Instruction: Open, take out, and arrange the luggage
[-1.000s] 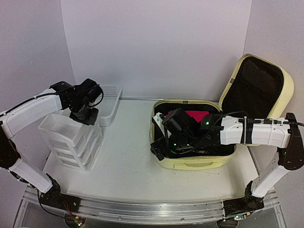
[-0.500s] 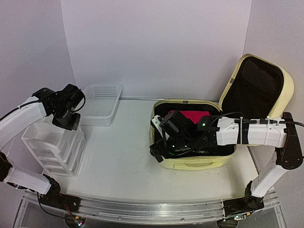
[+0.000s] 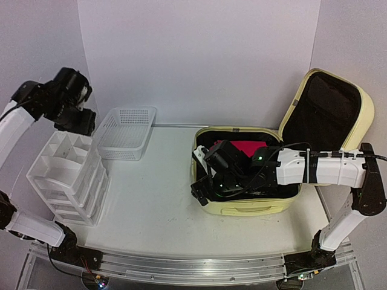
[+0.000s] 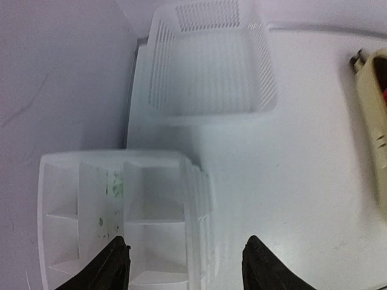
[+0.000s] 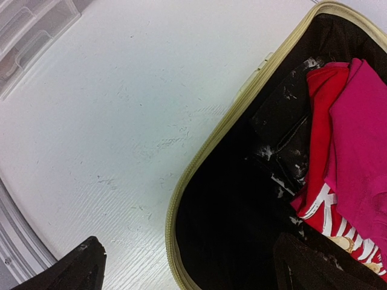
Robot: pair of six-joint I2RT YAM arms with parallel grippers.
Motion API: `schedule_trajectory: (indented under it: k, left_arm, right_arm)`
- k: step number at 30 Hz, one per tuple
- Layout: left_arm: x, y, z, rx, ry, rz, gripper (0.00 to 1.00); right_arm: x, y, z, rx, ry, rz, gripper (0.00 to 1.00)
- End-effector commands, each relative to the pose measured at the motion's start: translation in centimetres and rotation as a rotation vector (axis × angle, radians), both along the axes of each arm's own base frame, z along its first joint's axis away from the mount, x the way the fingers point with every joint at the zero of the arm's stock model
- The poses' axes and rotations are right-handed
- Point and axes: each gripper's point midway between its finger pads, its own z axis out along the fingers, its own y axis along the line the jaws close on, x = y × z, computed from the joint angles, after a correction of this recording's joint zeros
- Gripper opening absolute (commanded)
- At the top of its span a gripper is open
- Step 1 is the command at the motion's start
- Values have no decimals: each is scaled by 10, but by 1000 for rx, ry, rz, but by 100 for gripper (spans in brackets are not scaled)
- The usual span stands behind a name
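Observation:
The mesh basket's side facing the suitcase borders empty table, so my left gripper will next move outward past the drawer unit (image 3: 66,175), then down onto the basket's rim on that side.
The luggage (image 3: 254,208) is a pale-yellow hard-shell suitcase lying open at the right, its lid (image 3: 357,121) propped up to show black lining. Red and pink clothes (image 3: 248,147) (image 5: 351,121) and a black garment (image 5: 284,133) lie inside. My right gripper (image 3: 202,181) (image 5: 193,269) is open and straddles the suitcase's left zipper rim (image 5: 211,145), one finger over the table and one over the dark interior. My left gripper (image 3: 78,119) (image 4: 187,266) hangs open and empty, high above the white drawer unit (image 3: 66,175) (image 4: 115,205). The suitcase's edge (image 4: 372,121) shows at the right of the left wrist view.
A white mesh basket (image 3: 127,133) (image 4: 211,66) stands at the back left, just behind the drawer unit. The drawer unit's corner (image 5: 30,24) shows at the top left of the right wrist view. White walls close in the back and both sides.
The drawer unit slid left with my left gripper on it. That gripper has since opened, let go and risen up and to the left. The right arm barely moved.

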Motion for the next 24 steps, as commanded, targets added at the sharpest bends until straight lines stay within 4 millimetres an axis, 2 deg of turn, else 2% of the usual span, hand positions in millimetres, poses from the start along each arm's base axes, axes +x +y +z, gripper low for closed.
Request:
schedule_trajectory:
  k: [1,2,3,5,7,11,17,19,24]
  left_arm:
    - [5,-42,71,-259,-153,-156,68]
    - [12,-55,81,-317,-196,-195,71]
    - [18,-67,83,-355,-208,-228,74]
    - [34,-89,76,-396,-198,-281,76]
    - [55,-107,61,-388,-148,-305,76]
    - [103,-136,12,-320,-31,-320,76]
    - [174,-144,-70,-120,75,-222,75]
    - [192,-141,-98,-39,104,-185,75]
    - [226,-135,-145,83,146,-162,75]
  right_arm:
    - [5,6,27,72,-43,-9,98]
    - [5,5,27,74,-42,-10,98]
    - [5,5,27,75,-42,-12,98]
    - [4,3,27,75,-43,-16,98]
    - [3,0,30,82,-43,-21,98]
    - [1,-10,38,103,-51,-41,98]
    - [-2,-24,47,115,-67,-63,98]
    - [-3,-28,48,117,-71,-71,98]
    - [-3,-31,48,114,-70,-79,98]
